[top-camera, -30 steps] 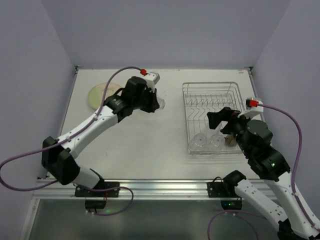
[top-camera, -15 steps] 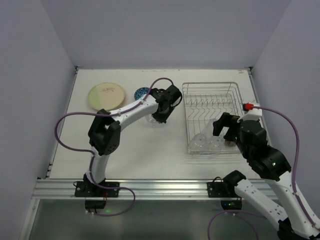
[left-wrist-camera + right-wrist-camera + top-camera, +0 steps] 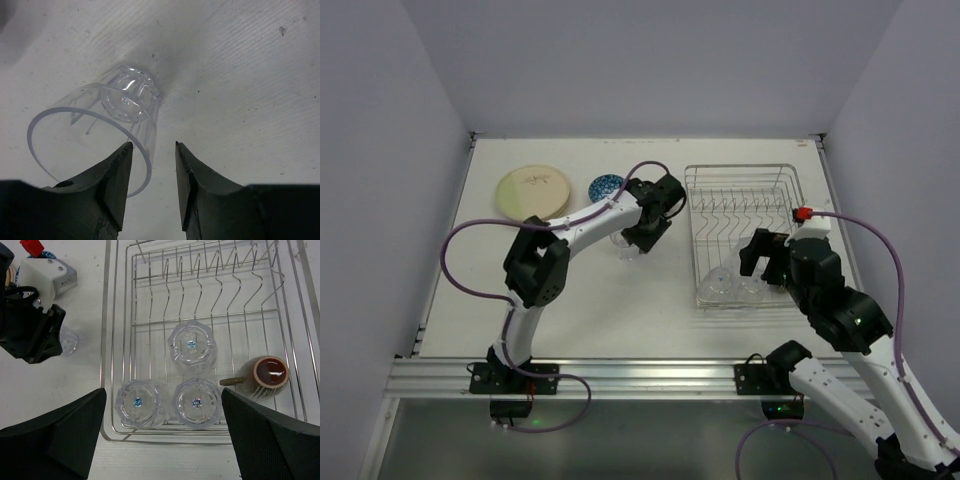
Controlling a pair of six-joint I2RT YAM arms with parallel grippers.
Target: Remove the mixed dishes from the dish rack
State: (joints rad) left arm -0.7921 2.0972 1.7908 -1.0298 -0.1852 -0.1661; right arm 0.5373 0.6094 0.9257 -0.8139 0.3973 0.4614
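Both near glasses are below the fingers of my right gripper, so next I will move it toward the upright glass and lower it onto the near glass on that side.
The silver wire dish rack stands right of centre. Three clear glasses sit upside down in it, with a small dark cup also upside down at the right. My right gripper hangs wide open over the rack's near end, above the two near glasses. Left of the rack a fourth glass stands upright on the table. My left gripper is over its rim with jaws apart, one finger inside the rim and one outside.
A cream plate and a blue-patterned bowl lie on the table at the back left. The left arm reaches across the table's middle toward the rack. Walls close in the table on three sides.
My left gripper swung toward the front with the glass, turning it upright, and its jaws have since parted from the glass wall. The right gripper edged a little farther over the rack.
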